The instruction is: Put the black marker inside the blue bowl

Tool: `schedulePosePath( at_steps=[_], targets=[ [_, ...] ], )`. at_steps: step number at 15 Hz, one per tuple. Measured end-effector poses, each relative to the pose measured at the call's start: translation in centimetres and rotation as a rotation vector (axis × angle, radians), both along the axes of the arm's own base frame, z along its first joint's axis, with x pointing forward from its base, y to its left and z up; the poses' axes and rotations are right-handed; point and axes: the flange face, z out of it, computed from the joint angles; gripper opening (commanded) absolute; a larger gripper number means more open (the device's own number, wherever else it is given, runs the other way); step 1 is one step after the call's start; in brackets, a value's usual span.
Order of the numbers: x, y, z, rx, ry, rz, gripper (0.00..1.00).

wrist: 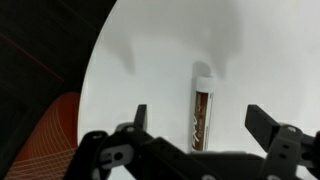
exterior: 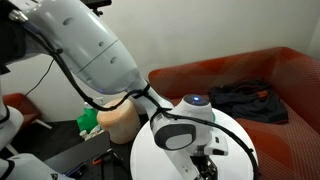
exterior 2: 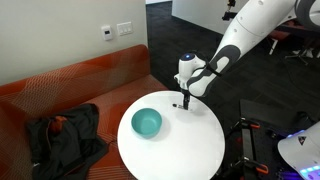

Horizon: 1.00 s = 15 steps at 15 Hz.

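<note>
My gripper lowers toward the table and closes across the black marker's dark body (exterior 2: 177,106) (wrist: 201,118) next, since the marker already lies lengthwise between its two open fingers.
The black marker (wrist: 199,112) lies flat on the white round table (wrist: 160,60) in the wrist view, a dark barrel with a white end pointing away. My gripper (wrist: 198,120) is open, its two fingers standing either side of the marker and not touching it. In an exterior view the gripper (exterior 2: 184,101) hangs low over the table's far edge. The blue bowl (exterior 2: 147,122) sits left of centre on the table (exterior 2: 175,150), well apart from the gripper. In the exterior view from behind the arm, the gripper (exterior: 203,163) is mostly hidden and the bowl is almost out of view.
A red-orange sofa (exterior 2: 70,85) stands behind the table with a dark cloth heap (exterior 2: 62,135) on it, also seen in an exterior view (exterior: 245,100). A tan cylindrical container (exterior: 121,121) stands beside the table. The table edge runs close to the marker.
</note>
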Motion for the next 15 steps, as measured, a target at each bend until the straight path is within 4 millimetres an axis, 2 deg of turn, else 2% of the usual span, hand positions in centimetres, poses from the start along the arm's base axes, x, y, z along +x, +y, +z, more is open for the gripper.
schedulePosePath(
  at_steps=[8,10,11,13,15],
  targets=[
    [1.0,0.4,-1.6,-0.003,0.008,0.018,0.98],
    [1.2,0.4,-1.9,-0.003,0.012,0.019,0.89],
    [1.3,0.4,-2.1,-0.003,0.015,0.02,0.68],
    [1.4,0.3,-2.3,-0.003,0.022,0.02,0.62],
    [1.5,0.3,-2.5,-0.002,0.027,0.02,0.48]
  ],
)
